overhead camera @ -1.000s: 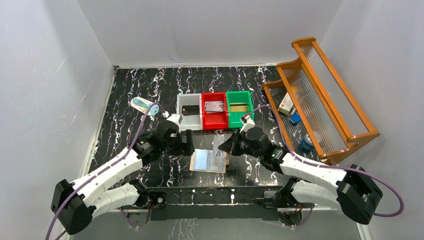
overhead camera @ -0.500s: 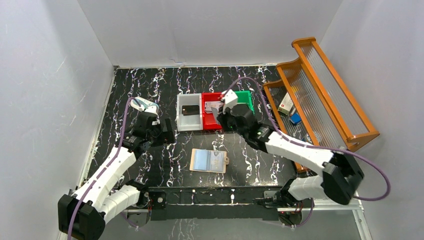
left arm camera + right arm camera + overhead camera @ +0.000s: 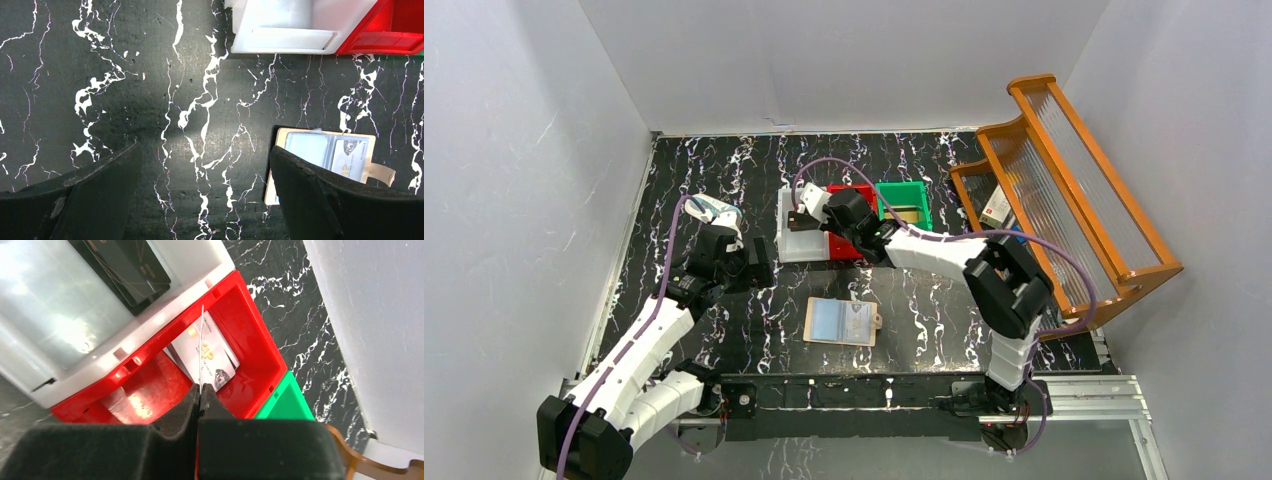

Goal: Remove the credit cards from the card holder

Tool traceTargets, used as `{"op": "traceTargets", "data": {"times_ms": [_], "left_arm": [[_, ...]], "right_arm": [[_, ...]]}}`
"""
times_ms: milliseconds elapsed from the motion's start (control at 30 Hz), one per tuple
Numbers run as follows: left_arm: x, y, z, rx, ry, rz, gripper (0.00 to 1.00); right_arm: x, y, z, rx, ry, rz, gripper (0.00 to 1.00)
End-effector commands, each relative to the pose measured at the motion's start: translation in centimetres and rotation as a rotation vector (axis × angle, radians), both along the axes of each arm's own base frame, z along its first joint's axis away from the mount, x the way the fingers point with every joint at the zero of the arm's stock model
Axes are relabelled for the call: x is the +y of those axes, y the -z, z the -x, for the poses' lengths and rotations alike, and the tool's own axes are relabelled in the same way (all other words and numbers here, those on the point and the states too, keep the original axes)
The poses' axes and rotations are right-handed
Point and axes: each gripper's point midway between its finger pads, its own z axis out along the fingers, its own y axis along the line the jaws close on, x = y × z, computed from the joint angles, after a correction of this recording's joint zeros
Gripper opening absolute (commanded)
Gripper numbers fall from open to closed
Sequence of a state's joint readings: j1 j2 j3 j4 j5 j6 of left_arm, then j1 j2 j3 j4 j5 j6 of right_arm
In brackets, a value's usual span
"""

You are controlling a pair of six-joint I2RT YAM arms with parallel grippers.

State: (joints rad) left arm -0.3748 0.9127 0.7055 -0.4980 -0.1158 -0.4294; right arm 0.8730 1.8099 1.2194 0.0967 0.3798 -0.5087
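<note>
The robot's right gripper will next go down between the red bin's sides and release the credit card onto the silvery card in the bin, since that card lies below the gripper.
The card holder (image 3: 840,322) lies open on the black marble table, tan outside with pale pockets, and a silvery card (image 3: 350,157) sits in its right pocket. My right gripper (image 3: 199,392) is shut on a thin credit card (image 3: 201,350) seen edge-on, held above the red bin (image 3: 250,315). A silvery card (image 3: 212,357) lies in that bin. A black card (image 3: 125,267) lies in the white bin (image 3: 789,245). In the top view the right gripper (image 3: 802,222) hovers over the bins. My left gripper (image 3: 205,165) is open and empty, above bare table left of the card holder.
A green bin (image 3: 924,225) with a gold card (image 3: 904,214) stands right of the red bin. A wooden rack (image 3: 1064,200) with small boxes fills the right side. A white-and-blue object (image 3: 707,208) lies at the back left, behind the left arm.
My right gripper rose from the card holder with a card and swung back and left over the bins. My left gripper pulled away left from the card holder.
</note>
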Motion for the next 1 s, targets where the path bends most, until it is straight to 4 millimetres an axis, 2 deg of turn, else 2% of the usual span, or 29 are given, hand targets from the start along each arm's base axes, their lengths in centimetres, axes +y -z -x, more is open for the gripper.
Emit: {"op": "traceTargets", "data": {"times_ms": [0,500,967], "left_arm": [[0.0,-0.6,0.0,-0.024,0.016,0.002,0.98],[-0.7,-0.5,0.2,-0.013,0.065,0.02,0.98],[-0.7,-0.4,0.2,-0.008,0.071,0.014,0.98]], "right_arm": [[-0.5,-1.6,-3.0,-0.106,-0.005,0.129,0.0],[-1.8,1.7,-6.4,-0.082,-0.053,0.25,0.0],[-1.4,3.7,-7.6,-0.093,-0.101,0.337,0.07]]}}
